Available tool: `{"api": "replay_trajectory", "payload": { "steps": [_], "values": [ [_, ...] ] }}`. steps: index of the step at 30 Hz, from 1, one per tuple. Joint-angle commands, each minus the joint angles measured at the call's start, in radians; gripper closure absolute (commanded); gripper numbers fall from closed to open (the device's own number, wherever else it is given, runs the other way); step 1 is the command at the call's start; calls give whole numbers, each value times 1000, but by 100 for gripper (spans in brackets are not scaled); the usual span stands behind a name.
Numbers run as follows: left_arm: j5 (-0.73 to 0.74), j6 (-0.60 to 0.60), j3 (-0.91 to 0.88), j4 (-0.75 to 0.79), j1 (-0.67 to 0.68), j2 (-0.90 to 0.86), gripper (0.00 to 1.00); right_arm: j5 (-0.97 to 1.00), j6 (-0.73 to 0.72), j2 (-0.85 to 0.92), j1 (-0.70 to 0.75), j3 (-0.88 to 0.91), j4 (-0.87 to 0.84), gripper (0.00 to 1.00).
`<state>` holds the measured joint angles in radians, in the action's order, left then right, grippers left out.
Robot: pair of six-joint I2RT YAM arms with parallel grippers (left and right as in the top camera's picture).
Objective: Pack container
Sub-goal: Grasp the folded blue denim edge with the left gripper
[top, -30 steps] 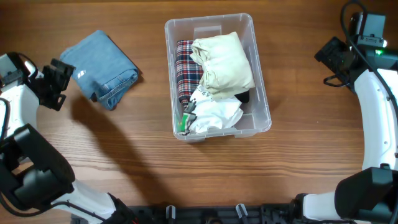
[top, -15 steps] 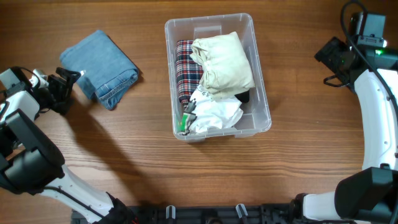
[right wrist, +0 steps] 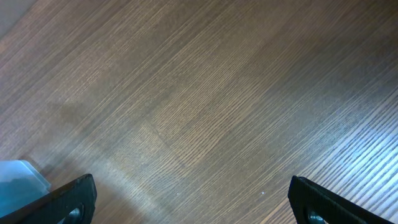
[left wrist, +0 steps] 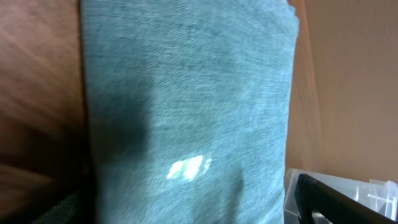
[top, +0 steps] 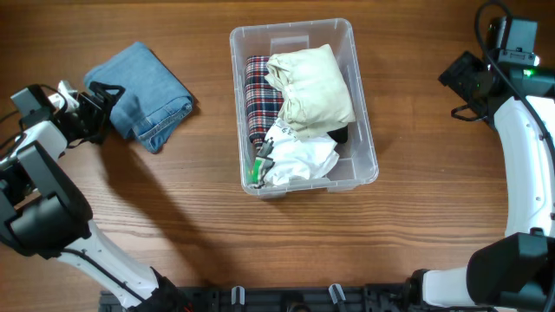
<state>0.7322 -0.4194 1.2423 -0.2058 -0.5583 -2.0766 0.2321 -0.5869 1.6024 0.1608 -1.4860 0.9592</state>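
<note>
My left gripper moves a little further toward the container next, before it closes its fingers on the jeans' fold (top: pixel 115 107) (left wrist: pixel 188 177).
The clear container (top: pixel 236 52) stands mid-table, holding a plaid cloth (top: pixel 257 95), a cream garment (top: pixel 310 87) and a white garment (top: pixel 299 160). Folded blue jeans (top: pixel 147 95) lie to its left. My left gripper (top: pixel 108 111) is open at the jeans' left edge, one finger on either side of the fold. In the left wrist view the denim (left wrist: pixel 186 106) fills the space between the fingers of that gripper (left wrist: pixel 193 211), and a corner of the container (left wrist: pixel 373 186) shows at lower right. My right gripper (top: pixel 453 87) is open at the far right, over bare wood (right wrist: pixel 202 205).
The wooden table (top: pixel 416 243) runs all round the container. A pale see-through edge (right wrist: pixel 18 180) shows at the lower left of the right wrist view. Both arm bases sit at the front edge, in from the corners.
My left arm has swung up and to the right until its open fingers reached the jeans' left edge. The right arm and the container's contents have not moved.
</note>
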Motion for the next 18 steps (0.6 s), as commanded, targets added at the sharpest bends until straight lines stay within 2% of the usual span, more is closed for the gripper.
{"api": "replay_trajectory", "payload": {
  "steps": [1,8,9,13,18],
  "values": [
    [-40,16,-21,5,28,-90,0,-5,-16,10,2,3,-3,0],
    [-40,16,-21,42,59,-127,0,-5,-16,11,2,3,-3,0],
    [-40,16,-21,42,59,-127,7,-5,-16,10,2,3,-3,0],
    [-40,16,-21,39,59,-127,47,-5,-16,10,2,3,-3,0],
    [-40,16,-21,32,58,-127,77,-5,-16,10,2,3,-3,0]
  ]
}}
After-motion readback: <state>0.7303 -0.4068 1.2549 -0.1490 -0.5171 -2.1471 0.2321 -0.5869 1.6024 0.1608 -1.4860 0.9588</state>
